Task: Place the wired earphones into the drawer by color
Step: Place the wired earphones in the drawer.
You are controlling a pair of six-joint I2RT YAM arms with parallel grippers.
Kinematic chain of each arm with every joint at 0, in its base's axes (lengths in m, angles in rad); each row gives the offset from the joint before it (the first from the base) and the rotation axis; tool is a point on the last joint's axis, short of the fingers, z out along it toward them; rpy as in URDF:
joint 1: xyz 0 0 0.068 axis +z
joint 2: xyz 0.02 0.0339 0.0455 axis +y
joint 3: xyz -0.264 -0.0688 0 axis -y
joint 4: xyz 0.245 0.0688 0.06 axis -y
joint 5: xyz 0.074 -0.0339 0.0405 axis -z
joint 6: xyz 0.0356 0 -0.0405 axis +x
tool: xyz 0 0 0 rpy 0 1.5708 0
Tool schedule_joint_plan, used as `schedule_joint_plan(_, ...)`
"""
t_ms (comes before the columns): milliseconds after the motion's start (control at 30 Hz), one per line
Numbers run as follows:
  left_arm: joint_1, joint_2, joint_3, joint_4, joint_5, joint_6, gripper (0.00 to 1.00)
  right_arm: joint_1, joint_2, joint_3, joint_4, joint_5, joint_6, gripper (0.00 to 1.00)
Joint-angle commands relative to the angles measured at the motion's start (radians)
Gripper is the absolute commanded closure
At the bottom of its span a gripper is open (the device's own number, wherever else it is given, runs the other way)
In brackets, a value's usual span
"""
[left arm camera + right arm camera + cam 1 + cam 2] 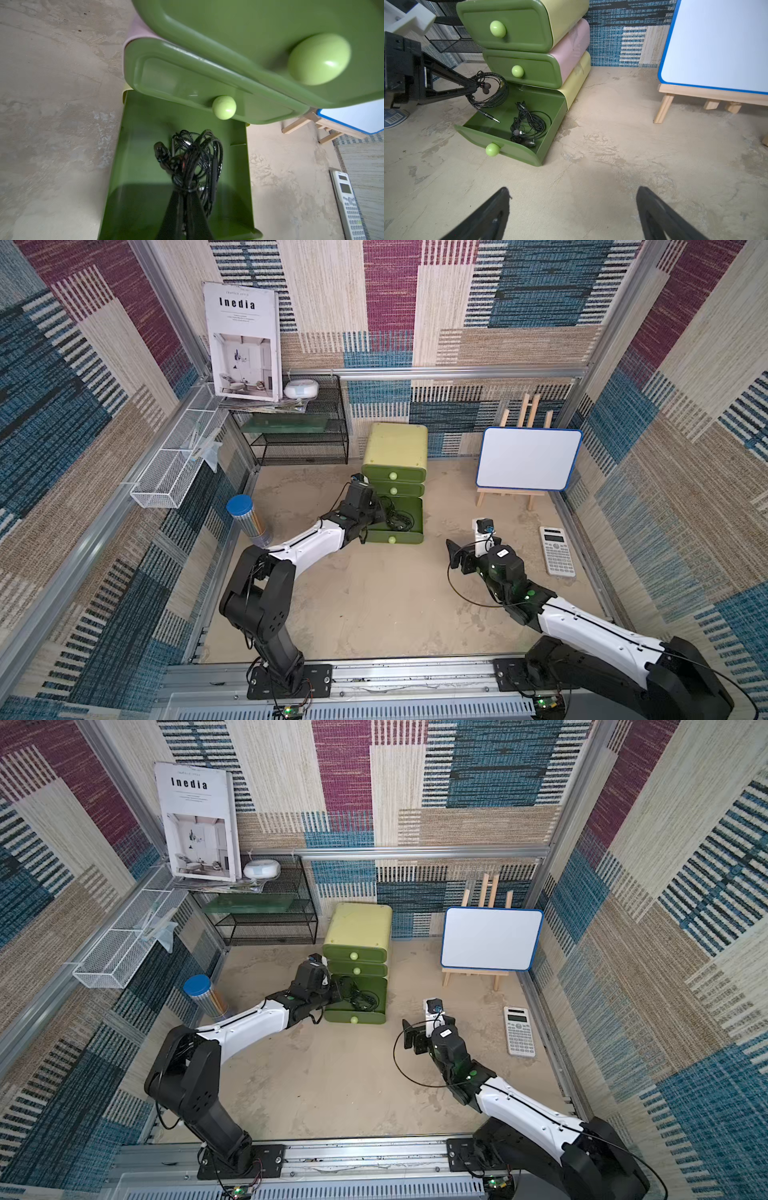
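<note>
Next, the left gripper lowers the earphones onto the open drawer's bare bottom and releases them. The drawer's bottom lies below it, beside a bundle of the same black.
The green cabinet's bottom drawer [409, 531] [517, 148] stands pulled out, and the two drawers above it are closed. My left gripper [182, 192] [475, 87] is shut on a bundle of black wired earphones [193, 158] [490, 93]. It holds the bundle just above the open drawer, at the left side, with the jack plug dangling inside. A second black earphone bundle [530, 123] [401, 521] lies on the drawer floor. My right gripper [573, 193] [455, 556] hovers open over bare floor to the right of the cabinet, with nothing between its fingers.
A whiteboard on a wooden easel [528, 458] stands at the back right. A calculator [559, 551] lies near the right wall. A blue-lidded canister [247, 518] stands left of my left arm, and a black mesh shelf [299, 435] sits behind it.
</note>
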Motion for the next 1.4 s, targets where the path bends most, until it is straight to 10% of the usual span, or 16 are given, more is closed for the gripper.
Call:
schedule_joint_plan(0,0.004,0.014,-0.003,0.038,0.009,-0.009,1.0,0.0,0.003,-0.002,0.022,0.007,-0.007,0.02)
schedule_joint_plan(500,0.023,0.065,-0.009,0.043,0.028,-0.013,0.98,0.0,0.005,-0.003,0.024,0.004,-0.004,0.02)
schedule_joint_plan(733,0.029,0.04,-0.001,0.027,0.051,-0.014,0.53,0.0,0.006,-0.003,0.027,0.004,-0.005,0.02)
schedule_joint_plan(1100,0.028,-0.192,-0.175,0.109,0.052,-0.063,0.1,0.0,0.005,-0.006,0.034,-0.002,-0.002,0.01)
schedule_joint_plan(1367,0.016,-0.347,-0.359,0.214,0.109,-0.114,0.01,0.001,-0.001,-0.008,0.039,-0.014,0.0,0.01)
